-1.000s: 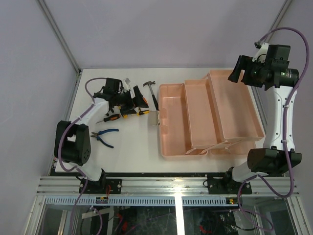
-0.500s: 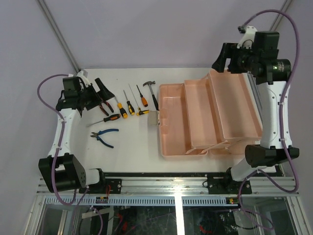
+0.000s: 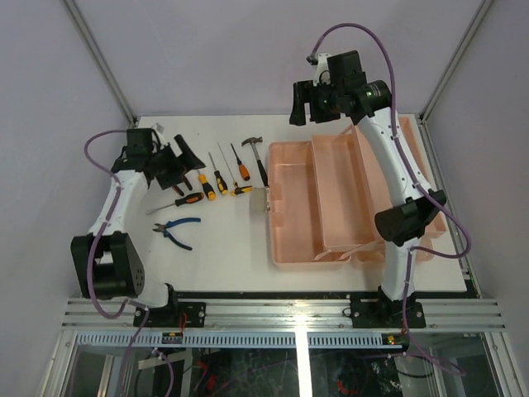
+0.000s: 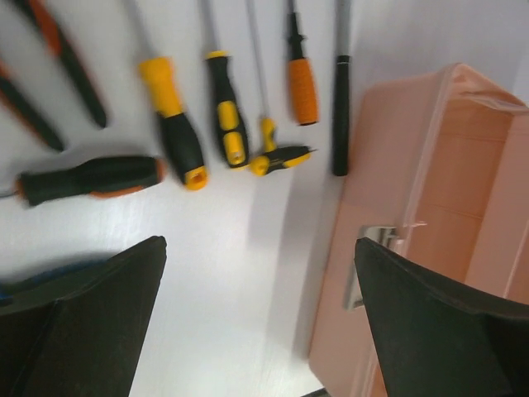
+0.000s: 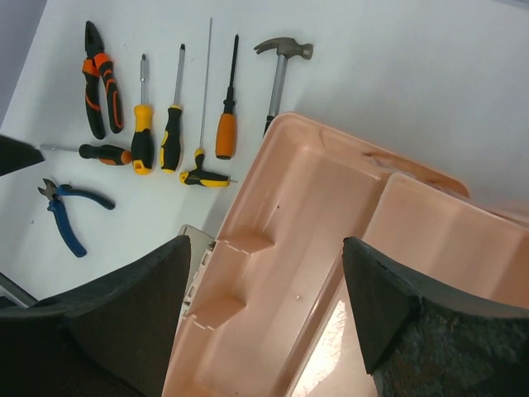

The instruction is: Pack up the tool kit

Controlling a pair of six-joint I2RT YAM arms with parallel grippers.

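The hammer's metal handle (image 3: pixel 257 152) (image 4: pixel 343 35) is below my left gripper, to its right in the top view, with bare table alongside. I need to lower the gripper past the screwdrivers onto it next.
The open pink toolbox (image 3: pixel 347 198) with stepped trays stands at the right of the table and holds no tools. A hammer (image 3: pixel 258 157), several screwdrivers (image 3: pixel 219 180), orange pliers (image 5: pixel 97 78) and blue pliers (image 3: pixel 176 229) lie in a row to its left. My left gripper (image 3: pixel 180 164) is open and empty above the left end of the row. In the left wrist view (image 4: pixel 259 244) bare table lies between its fingers. My right gripper (image 3: pixel 306 107) is open and empty, high above the toolbox's far left corner. It also shows in the right wrist view (image 5: pixel 264 244).
A grey latch (image 3: pixel 263 200) sticks out from the toolbox's left wall. A black and orange screwdriver (image 3: pixel 183 200) lies crosswise below the row. The table's left edge (image 3: pixel 116 190) is close behind the left arm.
The left gripper pulled away left from over the tools, then came slightly back right. The right arm swung far left, from beyond the toolbox's right side to above its far left corner.
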